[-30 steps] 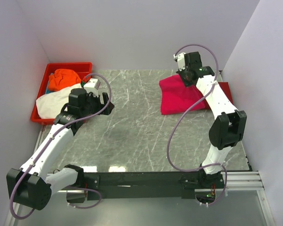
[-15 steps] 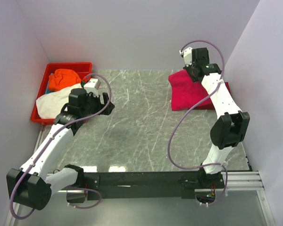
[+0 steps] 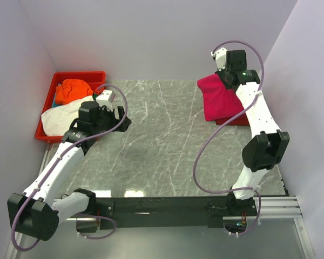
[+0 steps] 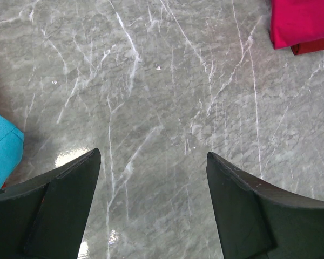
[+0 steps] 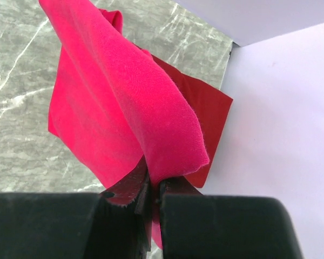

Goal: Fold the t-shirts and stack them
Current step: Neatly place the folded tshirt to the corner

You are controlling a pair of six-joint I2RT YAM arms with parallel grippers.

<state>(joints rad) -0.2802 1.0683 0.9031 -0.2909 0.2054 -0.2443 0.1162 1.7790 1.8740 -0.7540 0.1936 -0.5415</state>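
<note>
The darker red t-shirt has its side (image 3: pixel 243 118) (image 5: pixel 212 125) showing bare past the pink t-shirt. My right gripper should next move toward the wall, then go down over that darker red t-shirt.
My right gripper (image 3: pixel 227 76) is shut on the bright pink-red t-shirt (image 3: pixel 218 98) at the far right of the table. In the right wrist view the pink cloth (image 5: pixel 124 91) hangs from the pinched jaws (image 5: pixel 155 186), draped over a darker red t-shirt (image 5: pixel 205 116) lying flat by the wall. The darker red shirt's edge (image 3: pixel 238 120) shows under the pink one. My left gripper (image 3: pixel 114 117) is open and empty above bare marble (image 4: pixel 156 156), next to the red tray. The orange shirt (image 3: pixel 73 89) and white shirt (image 3: pixel 65 116) lie in the tray; a teal shirt (image 4: pixel 1 154) shows at the left.
A rigid red plastic tray (image 3: pixel 78 75) stands at the far left against the wall. Lilac walls close the table on the left, back and right. The marble tabletop (image 3: pixel 156 140) spans the middle.
My right gripper has carried the pink-red shirt to the right and farther back, so it now hangs over the darker red shirt by the right wall. The left arm has not moved.
</note>
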